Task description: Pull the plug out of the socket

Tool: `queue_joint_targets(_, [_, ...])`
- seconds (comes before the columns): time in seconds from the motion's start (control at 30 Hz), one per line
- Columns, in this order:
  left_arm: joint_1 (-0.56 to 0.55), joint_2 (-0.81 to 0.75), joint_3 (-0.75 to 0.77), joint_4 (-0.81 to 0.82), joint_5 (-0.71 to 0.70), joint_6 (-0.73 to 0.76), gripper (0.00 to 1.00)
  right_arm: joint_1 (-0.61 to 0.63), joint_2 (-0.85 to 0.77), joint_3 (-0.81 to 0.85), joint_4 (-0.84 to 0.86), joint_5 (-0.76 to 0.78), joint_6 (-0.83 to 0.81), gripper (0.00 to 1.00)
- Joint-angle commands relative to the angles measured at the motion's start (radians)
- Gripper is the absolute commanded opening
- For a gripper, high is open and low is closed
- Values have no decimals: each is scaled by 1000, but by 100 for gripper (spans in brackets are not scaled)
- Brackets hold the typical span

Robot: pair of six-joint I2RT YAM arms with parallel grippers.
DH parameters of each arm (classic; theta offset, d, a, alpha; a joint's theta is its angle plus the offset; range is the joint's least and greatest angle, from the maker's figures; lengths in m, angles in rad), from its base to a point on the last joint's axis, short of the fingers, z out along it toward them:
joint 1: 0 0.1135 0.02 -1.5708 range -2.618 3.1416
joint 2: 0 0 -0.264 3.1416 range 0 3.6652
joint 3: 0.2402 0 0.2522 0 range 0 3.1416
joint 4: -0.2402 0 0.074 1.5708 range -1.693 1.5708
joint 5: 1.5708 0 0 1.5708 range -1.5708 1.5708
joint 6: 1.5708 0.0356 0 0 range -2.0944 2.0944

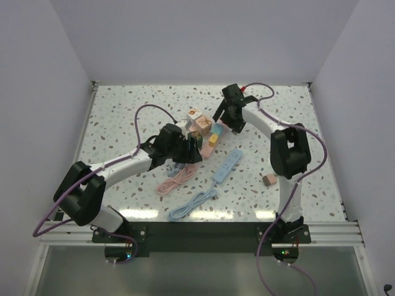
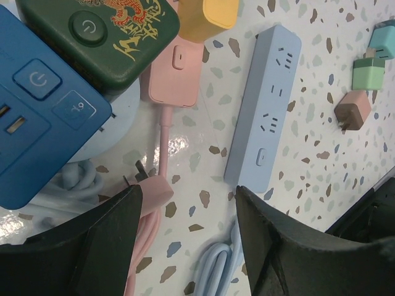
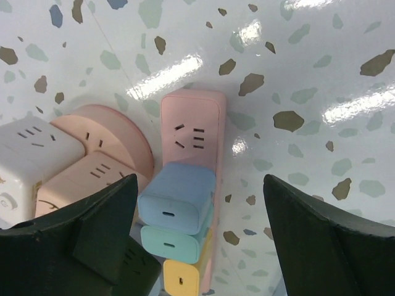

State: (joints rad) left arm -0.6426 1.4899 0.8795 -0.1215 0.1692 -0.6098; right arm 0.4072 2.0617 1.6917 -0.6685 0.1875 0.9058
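Note:
The blue plug sits off-centre between the open fingers of the robot's right gripper, so next the right gripper should move down and a little toward the cube sockets, closing on the plug's sides.
A pink power strip (image 3: 191,126) lies on the speckled table with a blue plug (image 3: 176,203), a teal plug (image 3: 173,243) and a yellow plug (image 3: 181,279) seated in a row in it. My right gripper (image 3: 200,185) is open and hangs above the strip, with its fingers either side of the blue plug and not touching it. In the top view it (image 1: 225,117) is over the strip's far end (image 1: 207,150). My left gripper (image 2: 185,197) is open and empty above the table, near the strip's cord end (image 2: 176,68). The yellow plug (image 2: 207,15) shows there too.
A light blue power strip (image 2: 265,105) lies to the right, with its coiled cable (image 1: 191,203) in front. A pink cable (image 1: 176,179) ends in a pink plug (image 2: 151,188). Cube sockets (image 2: 37,105) (image 2: 105,31) (image 3: 37,145) crowd the strip. Loose brown (image 2: 352,111), green (image 2: 370,73) and teal (image 2: 386,37) plugs lie on the right.

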Motion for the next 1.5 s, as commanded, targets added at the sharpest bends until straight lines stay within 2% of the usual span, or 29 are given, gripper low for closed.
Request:
queue_joint_targets(0.0, [3, -23, -7, 19, -5, -13, 67, 5, 29, 23, 21, -37, -21, 86])
queue_joint_targets(0.23, [3, -11, -14, 40, 10, -19, 66, 19, 74, 37, -3, -95, -38, 83])
queue_joint_targets(0.37, [3, 3, -16, 63, 29, -25, 66, 28, 69, 2, 15, -125, -42, 70])
queue_joint_targets(0.4, [3, 7, -14, 66, 33, -27, 66, 30, 66, -1, 9, -131, -41, 62])
queue_joint_targets(0.5, [1, 24, -4, 77, 47, -25, 66, 28, 26, -55, 17, -137, -45, 52])
queue_joint_targets(0.53, [0, 29, 6, 80, 50, -24, 66, 30, 14, -70, 17, -134, -47, 42])
queue_joint_targets(0.57, [0, 39, 10, 80, 55, -18, 66, 28, 2, -101, 20, -134, -57, 37])
queue_joint_targets(0.67, [-6, 75, 45, 74, 56, 8, 72, 19, -55, -180, 36, -151, -80, 19])
queue_joint_targets(0.73, [-15, 102, 87, 59, 55, 28, 75, 1, -101, -240, 99, -212, -96, 10])
queue_joint_targets(0.77, [-17, 130, 105, 53, 58, 45, 76, -8, -115, -301, 121, -248, -102, 1])
queue_joint_targets(0.8, [-23, 147, 121, 49, 61, 54, 77, -18, -129, -337, 200, -291, -126, 0])
queue_joint_targets(1.0, [-52, 253, 223, 36, 88, 123, 82, -93, -207, -527, 377, -511, -179, 0])
queue_joint_targets(1.13, [-63, 303, 242, 37, 104, 157, 85, -108, -242, -572, 412, -589, -212, 0])
queue_joint_targets(1.47, [-77, 398, 243, 29, 27, 240, 86, -114, -259, -569, 419, -691, -251, 0])
